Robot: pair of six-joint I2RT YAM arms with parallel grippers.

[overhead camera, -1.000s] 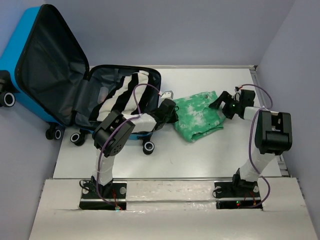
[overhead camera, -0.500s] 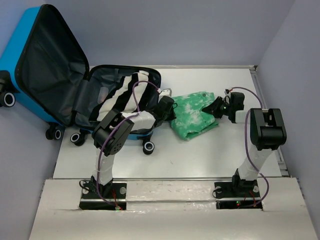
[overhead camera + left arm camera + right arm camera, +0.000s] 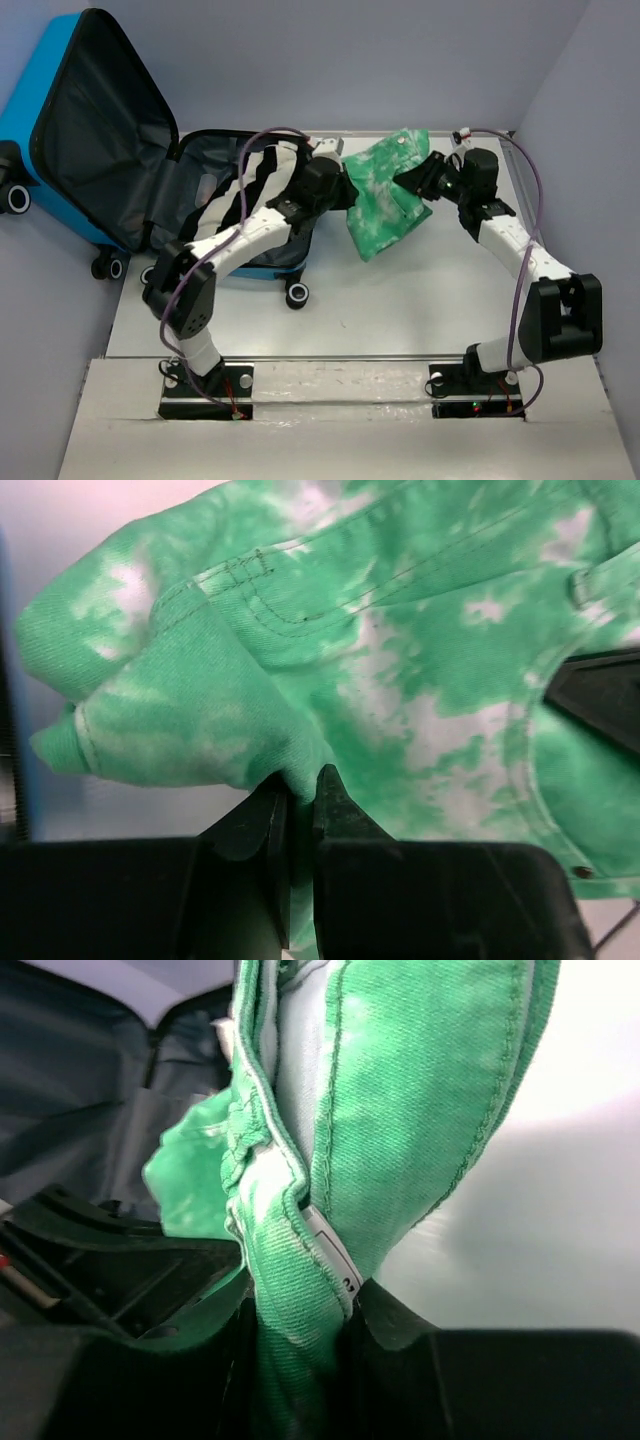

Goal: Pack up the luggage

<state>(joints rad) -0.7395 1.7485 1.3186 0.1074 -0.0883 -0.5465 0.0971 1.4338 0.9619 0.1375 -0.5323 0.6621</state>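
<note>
I should move my left gripper across the striped garment toward the lid of the luggage next and let go, because the lower half of the luggage is to its left in the top view.
The blue luggage (image 3: 45,85) lies open at the back left, its black-lined lid up. A black-and-white striped garment (image 3: 250,190) rests in its lower half (image 3: 205,155). A green-and-white tie-dye garment (image 3: 385,195) hangs in the air just right of the case, held between both arms. My left gripper (image 3: 345,185) is shut on its left edge (image 3: 290,770). My right gripper (image 3: 418,178) is shut on a thick fold of its waistband (image 3: 295,1280), a white label showing at the jaws.
The white table (image 3: 400,300) stretches under the hanging cloth. Grey walls stand close behind and at the right. The case's black wheels (image 3: 297,295) sit at its near side. Purple cables loop over both arms.
The right gripper moved in and shut on the green garment. Both arms then lifted it off the table and carried it back and up, beside the open case.
</note>
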